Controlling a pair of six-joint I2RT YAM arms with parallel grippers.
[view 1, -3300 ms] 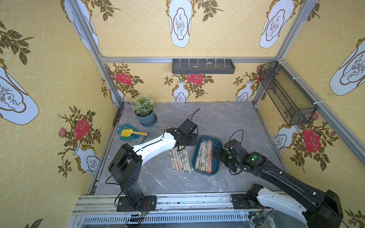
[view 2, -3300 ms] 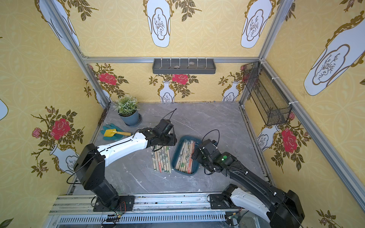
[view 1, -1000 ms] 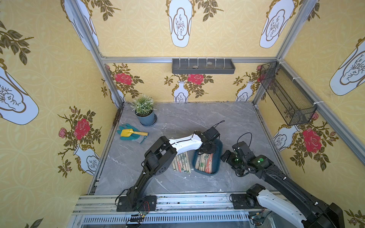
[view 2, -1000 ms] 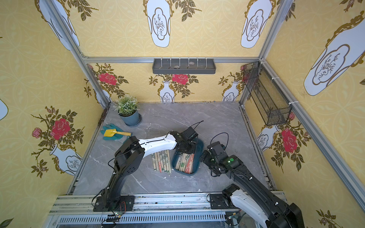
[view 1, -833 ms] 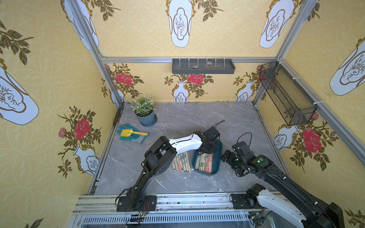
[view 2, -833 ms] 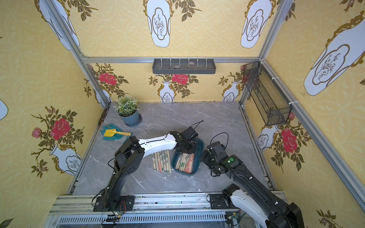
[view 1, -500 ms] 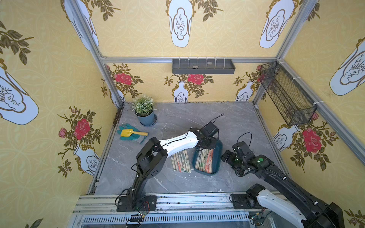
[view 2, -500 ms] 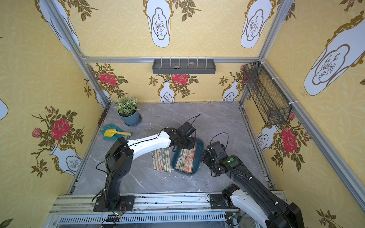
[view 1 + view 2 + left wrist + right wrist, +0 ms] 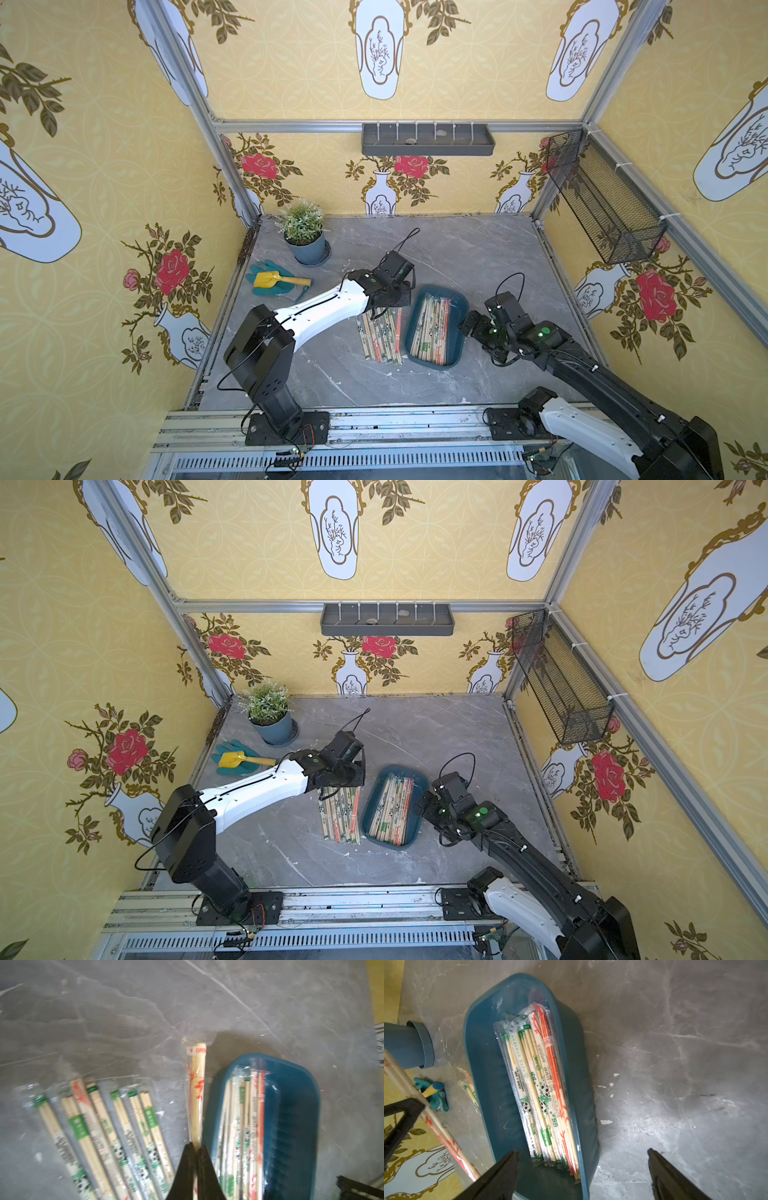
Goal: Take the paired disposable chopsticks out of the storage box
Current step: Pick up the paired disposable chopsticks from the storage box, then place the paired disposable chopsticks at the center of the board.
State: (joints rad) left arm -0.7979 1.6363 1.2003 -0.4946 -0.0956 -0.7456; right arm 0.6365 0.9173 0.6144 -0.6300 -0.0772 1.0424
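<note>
I will move my left gripper across the row away from the box (image 9: 453,296) next, then lower it and let go of the pair along the row's trowel-side edge, because the tabletop is bare there.
The storage box (image 9: 453,296) (image 9: 420,774) is a teal-blue tray in mid-table. Several paired disposable chopsticks (image 9: 432,328) (image 9: 539,1088) lie in it lengthwise. More sleeved pairs (image 9: 380,336) (image 9: 99,1126) lie in a row on the table just left of the box. My left gripper (image 9: 386,307) (image 9: 195,1147) is shut on a red-orange-marked pair (image 9: 196,1095), held between that row and the box's left wall (image 9: 291,1115). My right gripper (image 9: 467,326) (image 9: 581,1152) is open at the box's right side. One of its fingers is over the box floor and the other over the table.
A potted plant (image 9: 303,235) stands at the back left. In front of it, a yellow trowel lies on a teal glove (image 9: 274,280). A grey divided shelf (image 9: 428,139) hangs on the back wall and a black mesh basket (image 9: 602,208) on the right wall.
My left gripper has moved left from above the box to the gap beside the row on the table, carrying the red-orange-marked pair. The right arm has moved slightly left over the last second.
</note>
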